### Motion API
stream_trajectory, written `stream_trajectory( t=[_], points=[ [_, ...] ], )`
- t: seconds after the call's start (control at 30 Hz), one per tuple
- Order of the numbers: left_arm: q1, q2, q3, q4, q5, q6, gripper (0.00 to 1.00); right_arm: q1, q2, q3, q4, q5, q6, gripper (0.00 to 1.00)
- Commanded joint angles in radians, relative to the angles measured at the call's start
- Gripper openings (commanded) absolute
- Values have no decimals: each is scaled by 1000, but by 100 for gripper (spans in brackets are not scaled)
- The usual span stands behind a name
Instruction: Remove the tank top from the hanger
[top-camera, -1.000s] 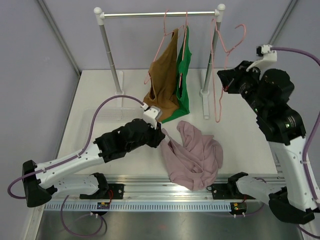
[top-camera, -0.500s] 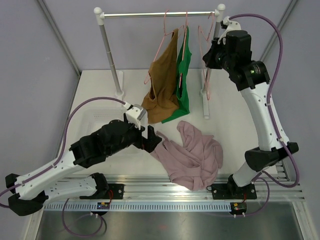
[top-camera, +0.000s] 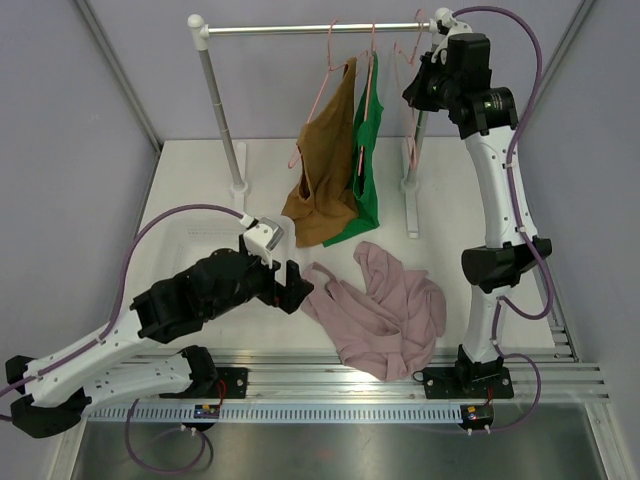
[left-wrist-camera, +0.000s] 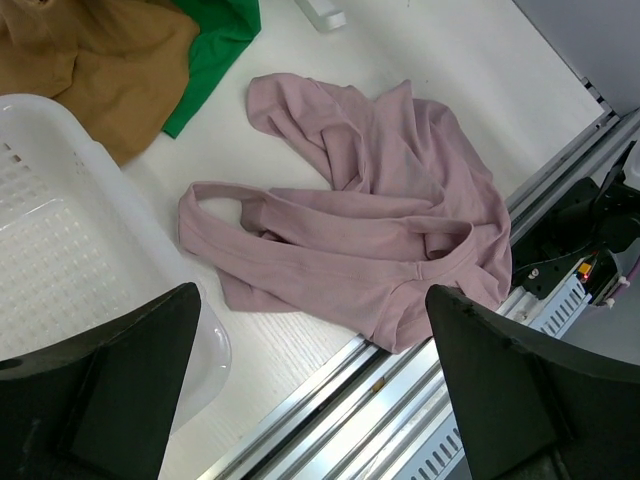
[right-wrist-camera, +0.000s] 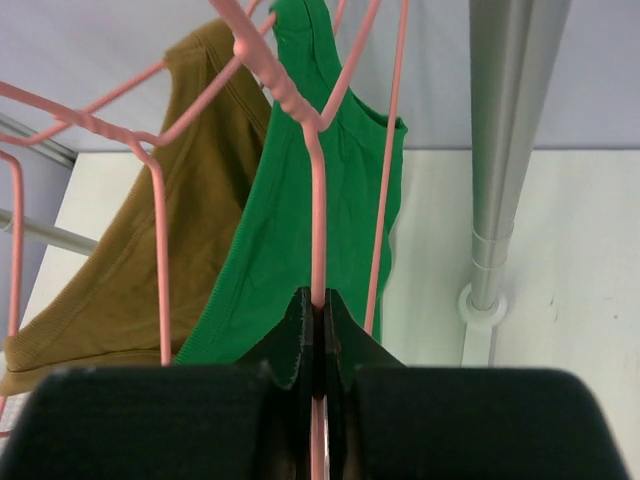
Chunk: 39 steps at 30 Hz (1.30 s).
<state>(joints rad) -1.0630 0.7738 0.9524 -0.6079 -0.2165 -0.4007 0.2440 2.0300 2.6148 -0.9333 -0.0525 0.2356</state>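
The tank top's bunched middle (top-camera: 390, 303) (left-wrist-camera: 405, 213) lies below my left gripper, to its right in the top view, so I will move it that way and down onto the tank top's folds.
The pink tank top (top-camera: 385, 305) lies crumpled on the table, off any hanger, and fills the middle of the left wrist view (left-wrist-camera: 370, 230). My left gripper (top-camera: 295, 285) hovers at its left edge, open, with nothing between the fingers (left-wrist-camera: 312, 330). My right gripper (top-camera: 417, 88) is up by the right end of the rail, shut on the wire of a bare pink hanger (right-wrist-camera: 316, 200). The jaws (right-wrist-camera: 318, 310) pinch one of its shoulder wires. Part of that hanger (top-camera: 411, 155) shows beside the right post.
A brown top (top-camera: 322, 170) and a green top (top-camera: 368, 170) hang on pink hangers from the rail (top-camera: 280, 29). The rack's right post (right-wrist-camera: 505, 120) stands close to my right gripper. A white basket (left-wrist-camera: 60, 260) sits left of the pink top.
My left gripper opened, let go of the pink top and drew back to the left. My right arm swung the bare hanger back and left to the rail's right end.
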Motion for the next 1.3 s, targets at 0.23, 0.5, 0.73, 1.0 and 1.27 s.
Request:
stream_trajectory(
  t=[0.23,0.5,0.73,1.0,1.27],
  points=[
    [-6,38,-3,62,-20,-21,99,1,-74,-93,30,-41,-5,42],
    [-23,252,16,233,-50,-18,99,0,-244,-156,22,3,-25,97],
    [-115,583,117,344,-41,-21,99,0,-612,-592,77,46,-16,100],
    [-184,949,282,343,35,-33,99,1,-1112,-1066,168,-64,48,99],
    [-233,1183,408,278,37,-52,99,1,-1304,-1167,125,-179,51,99]
  ],
)
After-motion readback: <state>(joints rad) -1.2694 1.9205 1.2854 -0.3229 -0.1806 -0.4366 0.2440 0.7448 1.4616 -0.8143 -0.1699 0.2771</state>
